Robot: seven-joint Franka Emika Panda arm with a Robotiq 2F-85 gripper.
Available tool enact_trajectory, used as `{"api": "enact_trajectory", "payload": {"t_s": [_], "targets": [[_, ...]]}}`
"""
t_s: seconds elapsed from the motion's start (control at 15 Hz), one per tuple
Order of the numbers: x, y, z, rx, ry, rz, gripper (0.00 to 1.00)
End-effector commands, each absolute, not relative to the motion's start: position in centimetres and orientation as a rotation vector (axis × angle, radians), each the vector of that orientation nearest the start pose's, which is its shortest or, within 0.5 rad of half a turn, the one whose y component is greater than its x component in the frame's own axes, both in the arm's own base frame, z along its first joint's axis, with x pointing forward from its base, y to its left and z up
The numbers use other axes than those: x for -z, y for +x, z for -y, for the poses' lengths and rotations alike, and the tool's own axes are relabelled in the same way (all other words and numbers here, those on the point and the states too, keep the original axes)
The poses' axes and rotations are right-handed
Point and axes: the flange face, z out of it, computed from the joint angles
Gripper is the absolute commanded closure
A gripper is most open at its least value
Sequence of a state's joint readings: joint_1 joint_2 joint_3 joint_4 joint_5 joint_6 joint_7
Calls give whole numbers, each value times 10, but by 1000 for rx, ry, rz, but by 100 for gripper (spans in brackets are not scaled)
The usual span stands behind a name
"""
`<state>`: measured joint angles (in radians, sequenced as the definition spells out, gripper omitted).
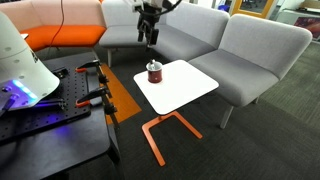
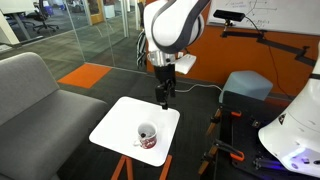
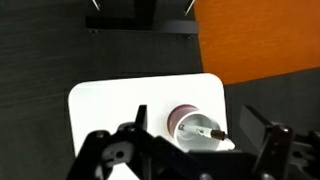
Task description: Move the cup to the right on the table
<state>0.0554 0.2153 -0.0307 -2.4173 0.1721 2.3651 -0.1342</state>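
The pen-like object (image 3: 211, 132) leans away from the clear rim of the cup beside the open table. My gripper should go down and outward, with its fingers on both sides of that rim.
The small dark red cup (image 1: 153, 71) stands upright on the white table (image 1: 190, 88), near its back left corner. It also shows in an exterior view (image 2: 147, 135) on the table (image 2: 115, 125). In the wrist view the cup (image 3: 195, 128) has a pale inside and holds a thin pen-like object; the table (image 3: 110, 110) lies under it. My gripper (image 1: 150, 42) hangs open above the cup, not touching it. It also shows in an exterior view (image 2: 164, 100), and in the wrist view (image 3: 194, 114) its fingers stand either side of the cup.
A grey sofa (image 1: 250, 50) stands behind and beside the table, an orange sofa (image 1: 60, 35) further back. The black workbench (image 1: 50, 120) with orange clamps and the white robot base (image 2: 295, 130) lie close to the table. An orange floor patch (image 3: 260, 35) shows beside the table.
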Motion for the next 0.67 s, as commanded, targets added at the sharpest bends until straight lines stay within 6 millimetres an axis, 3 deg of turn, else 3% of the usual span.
{"api": "enact_trajectory", "payload": {"t_s": [0.0,0.33,0.6], "targets": [[-150,507,-27,-458,-2944,47,0],[-92,557,-27,-481,-2911,18,0],[-58,571,-13,-503,-2896,85,0]]}}
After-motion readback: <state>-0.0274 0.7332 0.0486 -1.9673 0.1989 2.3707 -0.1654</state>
